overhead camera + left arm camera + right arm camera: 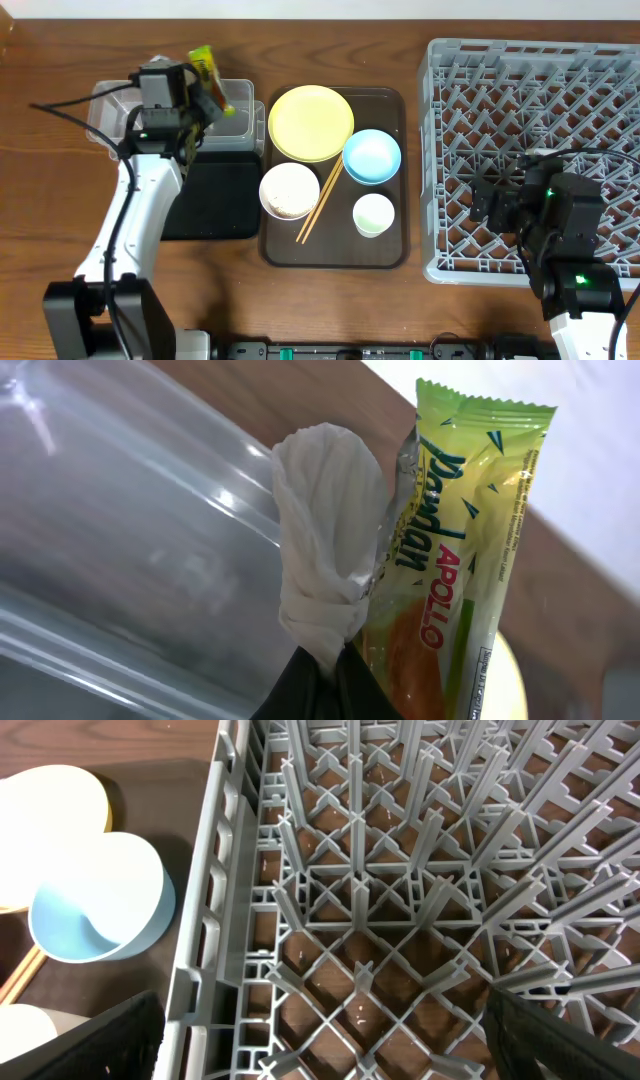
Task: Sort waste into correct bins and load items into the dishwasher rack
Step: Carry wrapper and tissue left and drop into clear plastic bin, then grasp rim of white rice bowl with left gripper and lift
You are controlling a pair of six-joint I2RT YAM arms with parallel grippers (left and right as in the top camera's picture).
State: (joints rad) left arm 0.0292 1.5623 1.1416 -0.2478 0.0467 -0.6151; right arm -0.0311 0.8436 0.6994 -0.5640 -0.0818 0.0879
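Observation:
The snack wrapper [208, 72] still sticks up past the far rim of the clear plastic container. I will lower my left gripper between the sides of the container and open it there.
My left gripper [200, 95] is shut on the yellow-green snack wrapper [450, 550] and the white crumpled scrap [325, 550], holding both above the clear plastic container [115, 105]. The wrapper [208, 72] sticks up beside the container in the overhead view. The black tray [215, 195] lies in front of it. The yellow plate [311, 122], light blue bowl [372, 157], white bowl [289, 190], pale green cup [373, 214] and chopsticks [320, 205] rest on the brown serving tray [395, 255]. My right gripper [320, 1050] is open over the grey rack [470, 70].
The rack's front left wall [205, 935] runs below my right gripper, with pegs [355, 840] standing behind. The light blue bowl [100, 915] sits just left of that wall. Cables [70, 105] trail left of the left arm.

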